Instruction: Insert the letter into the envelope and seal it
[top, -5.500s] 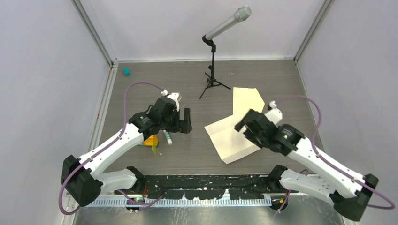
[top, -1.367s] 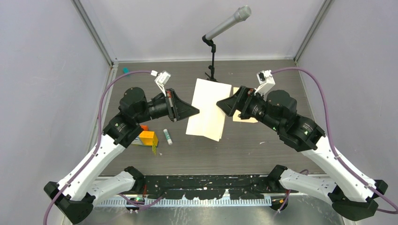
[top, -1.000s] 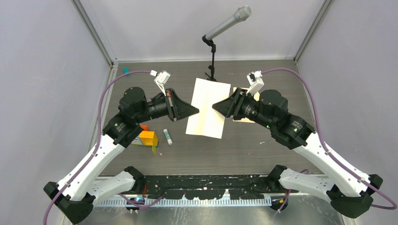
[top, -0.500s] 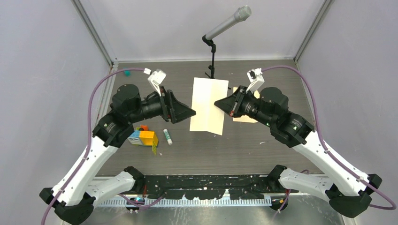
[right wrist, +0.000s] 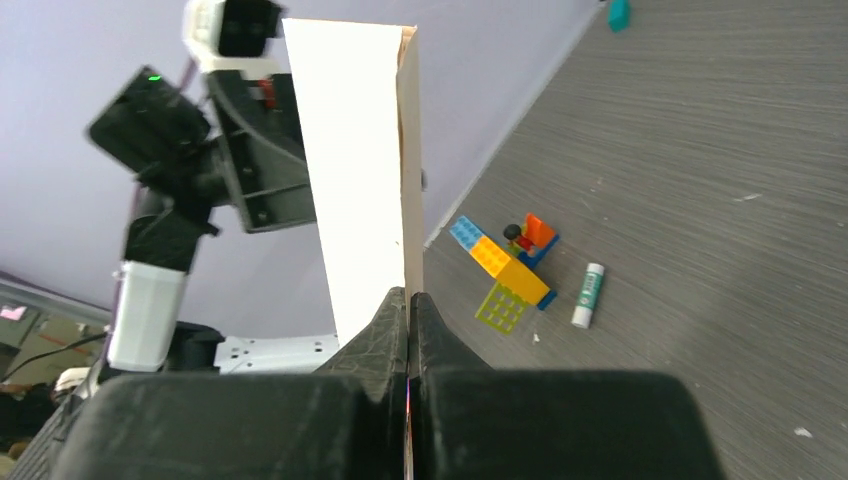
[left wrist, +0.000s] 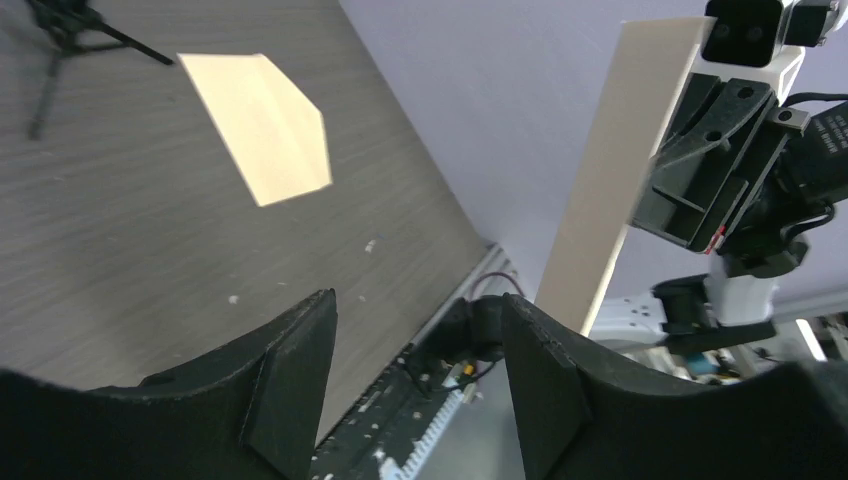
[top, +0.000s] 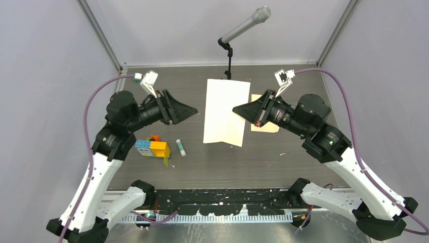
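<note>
My left gripper should move toward my right gripper, fingers around the letter's loose edge (top: 205, 119) (left wrist: 597, 280), since that edge stands to their right in the top view.
The letter (top: 225, 111) is a pale folded sheet held upright in the air over the middle of the table. My right gripper (top: 238, 109) is shut on its right edge. In the right wrist view the fingers (right wrist: 409, 300) pinch the fold of the letter (right wrist: 350, 170). My left gripper (top: 189, 109) hangs open and empty to the left of the sheet, clear of it. Its view shows the letter (left wrist: 610, 190) edge-on beyond the open jaws (left wrist: 420, 380). The darker yellow-tan envelope (top: 267, 126) lies flat on the table under my right arm, partly hidden, and also shows as the envelope (left wrist: 262, 125) in the left wrist view.
A microphone on a small tripod (top: 230, 50) stands at the back centre. Coloured toy bricks (top: 154, 148) and a glue stick (top: 180, 147) lie at the left front. A small teal object (right wrist: 619, 12) sits near the back left wall. Grey walls close in both sides.
The left gripper has opened, let go of the letter and drawn back to the left. The right gripper has shut on the letter's right edge and now holds it alone.
</note>
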Tool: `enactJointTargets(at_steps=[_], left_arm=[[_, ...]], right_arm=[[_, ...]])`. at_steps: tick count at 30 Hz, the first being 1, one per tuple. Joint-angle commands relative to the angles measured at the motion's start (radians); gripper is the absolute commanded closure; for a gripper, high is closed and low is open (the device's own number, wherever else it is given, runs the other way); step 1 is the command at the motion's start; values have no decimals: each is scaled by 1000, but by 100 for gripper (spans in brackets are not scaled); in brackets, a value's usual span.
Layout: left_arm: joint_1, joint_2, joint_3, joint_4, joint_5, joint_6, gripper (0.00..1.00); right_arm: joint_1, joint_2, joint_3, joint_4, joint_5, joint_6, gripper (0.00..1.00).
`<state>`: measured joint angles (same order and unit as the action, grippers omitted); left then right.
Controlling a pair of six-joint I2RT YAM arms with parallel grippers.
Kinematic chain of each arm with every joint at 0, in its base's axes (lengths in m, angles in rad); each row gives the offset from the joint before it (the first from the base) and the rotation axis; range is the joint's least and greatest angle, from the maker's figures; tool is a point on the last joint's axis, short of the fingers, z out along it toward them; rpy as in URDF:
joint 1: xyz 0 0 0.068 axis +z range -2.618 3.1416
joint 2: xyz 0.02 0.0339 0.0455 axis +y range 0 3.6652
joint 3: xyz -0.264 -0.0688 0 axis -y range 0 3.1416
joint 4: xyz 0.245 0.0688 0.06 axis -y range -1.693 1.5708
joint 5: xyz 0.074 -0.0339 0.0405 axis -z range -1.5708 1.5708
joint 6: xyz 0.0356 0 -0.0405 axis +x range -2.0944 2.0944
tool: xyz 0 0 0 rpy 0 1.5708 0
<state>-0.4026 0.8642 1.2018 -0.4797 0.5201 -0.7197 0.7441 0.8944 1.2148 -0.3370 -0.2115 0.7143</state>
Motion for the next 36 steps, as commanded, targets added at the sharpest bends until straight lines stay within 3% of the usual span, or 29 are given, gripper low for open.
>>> enactJointTargets(at_steps=[1,4,12,18,22,30,36], left_arm=[[5,61,-71,282,244,-191,37],[-7,72,-105,436,304,-264,33],[-82,82,-136,474,289,-266,31],[-104,79,-176,558,285,-312,31],[-105,82,-197,583,279,-328,38],[-108,102,-254,787,305,-487,62],[-108,88,-258,831,303,-524,80]], right_arm=[[-3,19,15,127,-81,46,99],[-3,50,5,179,-93,80,99],[-3,144,-14,394,-130,205,99],[-2,183,-26,442,-85,225,99],[-3,198,-41,487,-80,256,99],[-2,207,-62,525,-72,272,99],[-3,205,-66,522,-71,267,99]])
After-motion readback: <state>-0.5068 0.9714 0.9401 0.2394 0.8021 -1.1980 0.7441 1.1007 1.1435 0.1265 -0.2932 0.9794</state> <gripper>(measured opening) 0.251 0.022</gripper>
